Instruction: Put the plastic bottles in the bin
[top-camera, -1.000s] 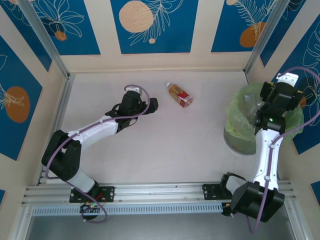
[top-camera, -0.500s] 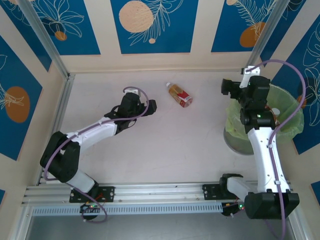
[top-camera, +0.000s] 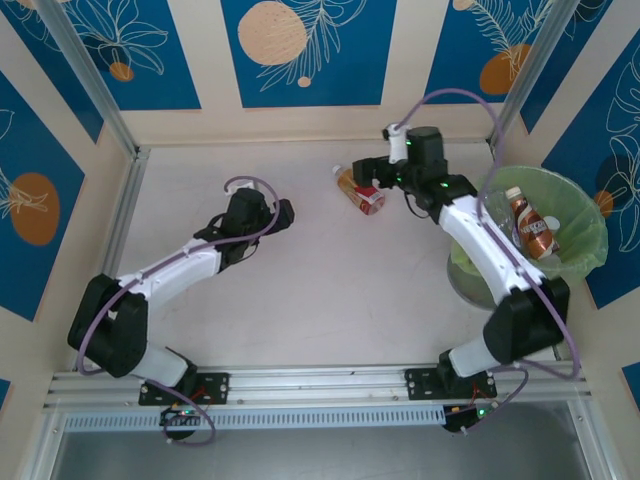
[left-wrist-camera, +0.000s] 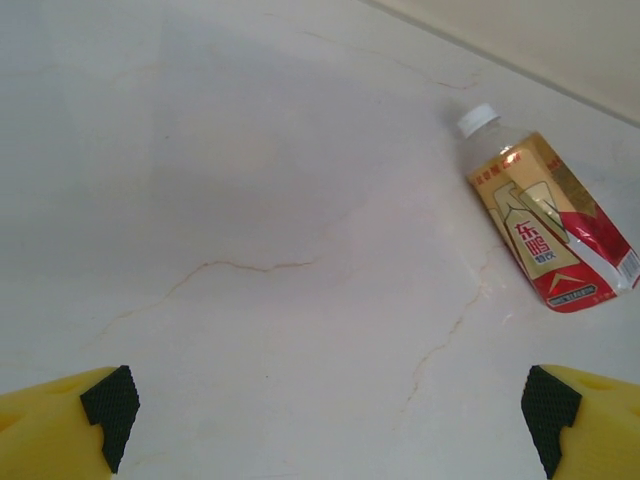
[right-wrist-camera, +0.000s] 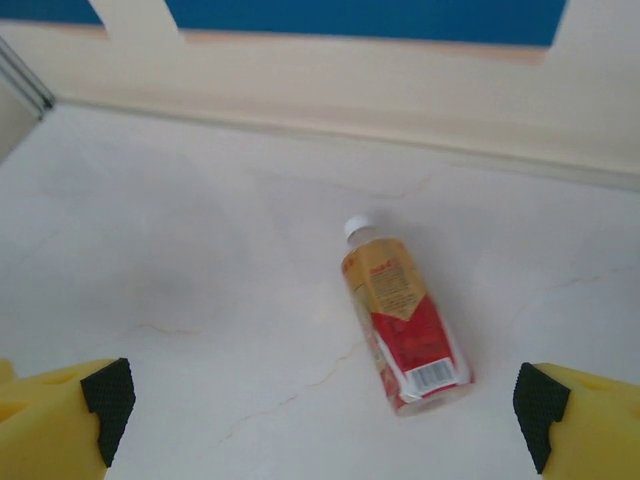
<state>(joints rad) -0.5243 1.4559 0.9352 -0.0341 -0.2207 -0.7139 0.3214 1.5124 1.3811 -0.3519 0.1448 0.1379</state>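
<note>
My right gripper lowers its open fingers around the label's middle (top-camera: 358, 190) (right-wrist-camera: 403, 312) next and closes. The bottle's gold and red label is below, still out of those fingers' reach.
A clear plastic bottle (top-camera: 366, 196) with a gold and red label and a white cap lies on its side at the back middle of the table. My right gripper (top-camera: 362, 171) hangs open just above and behind it. In the right wrist view the bottle (right-wrist-camera: 405, 315) lies between and ahead of the fingers, nearer the right one, untouched by the gripper (right-wrist-camera: 325, 410). My left gripper (top-camera: 287, 211) stands open to the left of the bottle, with nothing in it. In the left wrist view the gripper (left-wrist-camera: 328, 420) faces the bottle (left-wrist-camera: 545, 225) at the upper right. The bin (top-camera: 592, 238), lined in light green, holds a brown-labelled bottle (top-camera: 531, 222).
The bin stands at the right edge, beside the right arm's forearm. Patterned walls close the table at the back (top-camera: 300, 120) and on both sides. An aluminium rail (top-camera: 300, 385) runs along the near edge.
My right arm has swung left from over the bin to above the bottle on the table, its jaws now wide. A brown-labelled bottle now shows in the bin. The left gripper drew back slightly left.
</note>
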